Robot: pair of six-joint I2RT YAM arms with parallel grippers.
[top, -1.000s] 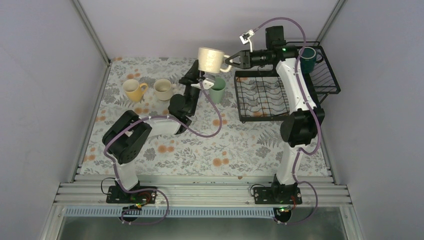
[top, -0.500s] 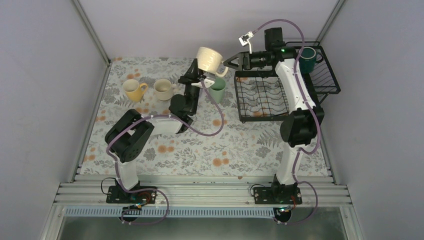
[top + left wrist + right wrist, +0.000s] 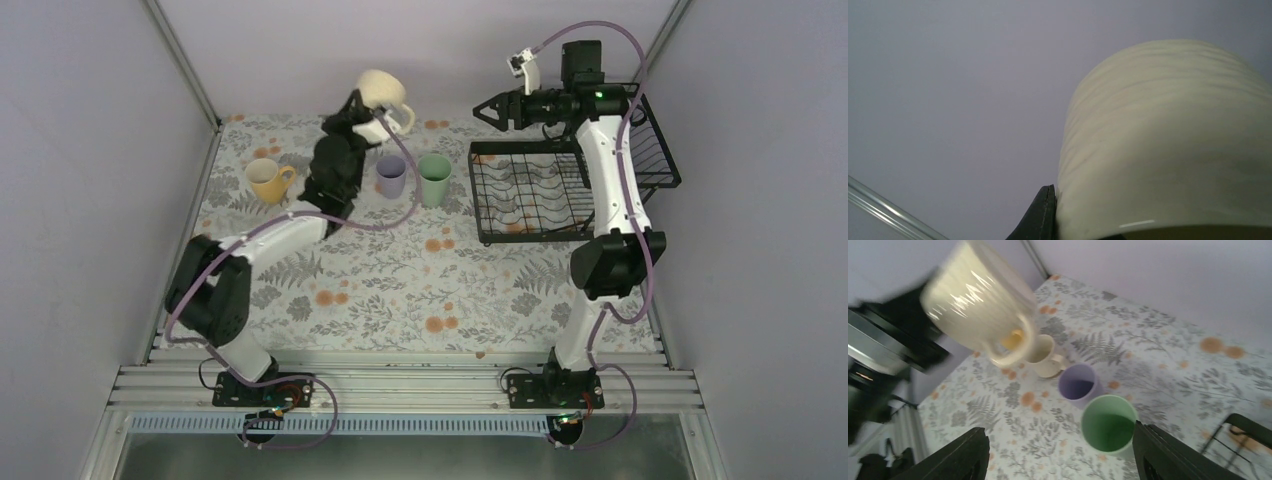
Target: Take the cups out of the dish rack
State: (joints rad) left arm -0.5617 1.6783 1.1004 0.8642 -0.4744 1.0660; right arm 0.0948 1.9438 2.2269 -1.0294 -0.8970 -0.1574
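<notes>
Cups already fill the row, so I should next move my left gripper back and down onto the cloth at the yellow mug's near side and let go of the cream mug there.
My left gripper (image 3: 368, 110) is shut on the wall of a cream mug (image 3: 381, 90) and holds it in the air over the far left-centre of the table. In the left wrist view that mug (image 3: 1168, 140) fills the right side, with one black finger (image 3: 1042, 215) pressed against its outside. My right gripper (image 3: 486, 108) stands open and empty over the far left corner of the black wire dish rack (image 3: 560, 195). Its wrist view looks past the open gripper (image 3: 1063, 460) at the held mug (image 3: 980, 300), a mint tumbler (image 3: 1108, 425), a lavender tumbler (image 3: 1078, 385) and a second cream mug (image 3: 1045, 357).
A yellow mug (image 3: 265, 180), the lavender tumbler (image 3: 391, 176) and the mint tumbler (image 3: 434, 179) stand in a row on the floral cloth left of the rack. The left arm hides the second cream mug from above. Enclosure walls rise close behind.
The right gripper opened, let go of the cream mug and drew back right over the rack. The left gripper closed on the mug and carried it left and farther back.
</notes>
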